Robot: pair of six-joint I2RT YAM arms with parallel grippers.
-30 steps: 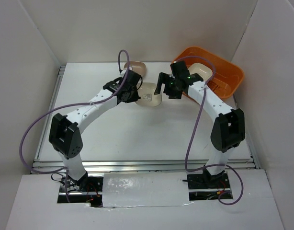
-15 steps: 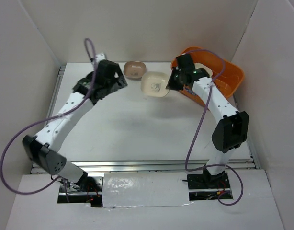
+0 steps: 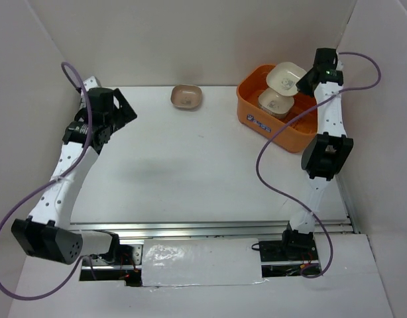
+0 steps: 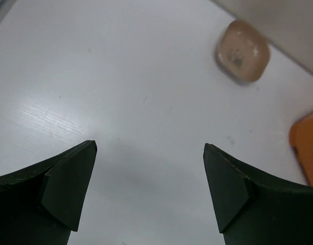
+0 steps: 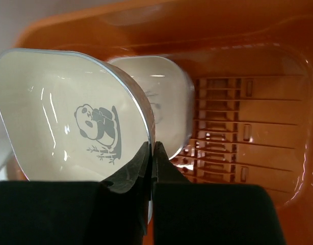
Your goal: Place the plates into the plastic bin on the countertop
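Observation:
I will move my left gripper down and to the right in the top view to close on the brown plate's rim (image 3: pixel 172 98) across from the bin, because the brown plate is outside the bin (image 3: pixel 263 123).
My right gripper (image 5: pixel 153 149) is shut on the rim of a cream plate (image 5: pixel 70 117) with a panda mark, held tilted above the orange plastic bin (image 3: pixel 263 123). From the top view this held cream plate (image 3: pixel 286 77) hangs over the bin's far part. Another cream plate (image 3: pixel 275 103) lies inside the bin, below it. A brown plate (image 3: pixel 186 97) sits on the white countertop (image 3: pixel 190 165) near the back wall; the left wrist view shows the same brown plate (image 4: pixel 242 52) far ahead. My left gripper (image 4: pixel 149 153) is open and empty over the countertop's left side.
White walls enclose the countertop on three sides. The bin's perforated bottom (image 5: pixel 248 132) shows to the right of the plates. The bin's corner (image 4: pixel 305 153) appears at the right edge of the left wrist view. A metal rail (image 3: pixel 190 229) runs along the near edge.
The cream plate passed from my left gripper to my right, which shut on it and carried it right and up over the bin. My left gripper opened and drew back to the left.

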